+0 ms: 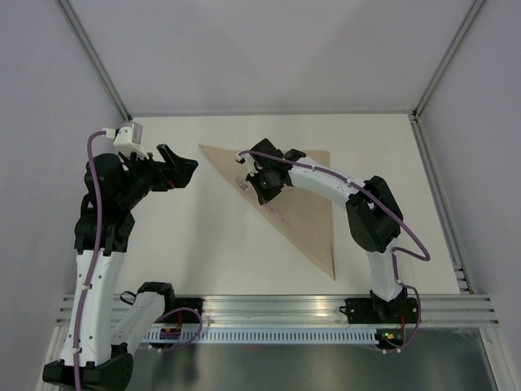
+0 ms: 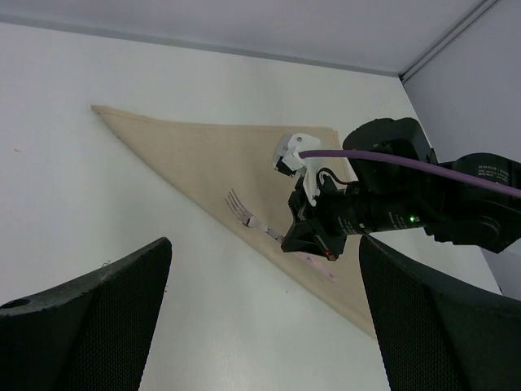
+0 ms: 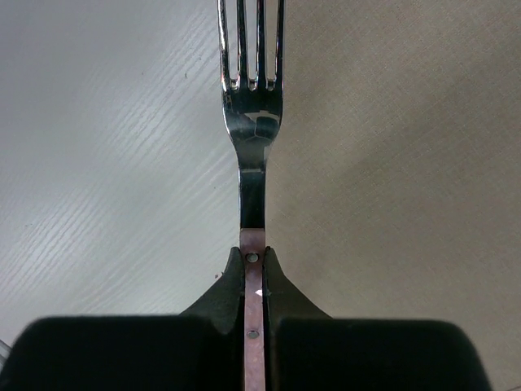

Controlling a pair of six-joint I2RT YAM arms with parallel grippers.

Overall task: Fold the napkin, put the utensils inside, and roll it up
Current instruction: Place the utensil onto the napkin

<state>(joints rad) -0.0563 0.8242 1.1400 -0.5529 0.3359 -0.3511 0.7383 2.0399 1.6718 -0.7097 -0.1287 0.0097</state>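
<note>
My right gripper moves down onto the napkin just inside its long edge (image 3: 303,252) next and releases the fork's pink handle, because the fork (image 3: 252,122) already lines up with that edge.
The napkin (image 1: 308,204) lies folded into a beige triangle on the white table, its long edge running diagonally. The fork (image 3: 252,122), with steel tines and a pale-pink handle, is held in the air above that edge, tines pointing to the far left. My right gripper (image 3: 255,277) is shut on the pink handle; the top view shows the same gripper (image 1: 264,189) over the napkin's upper part. In the left wrist view the fork (image 2: 244,213) and the napkin (image 2: 203,155) sit ahead of me. My left gripper (image 1: 181,171) hovers open over bare table, left of the napkin and touching nothing.
White table (image 1: 203,244) bounded by pale walls at the back and sides. A metal rail (image 1: 309,305) runs along the near edge by the arm bases. The right arm's purple cable (image 1: 326,173) arches over the napkin.
</note>
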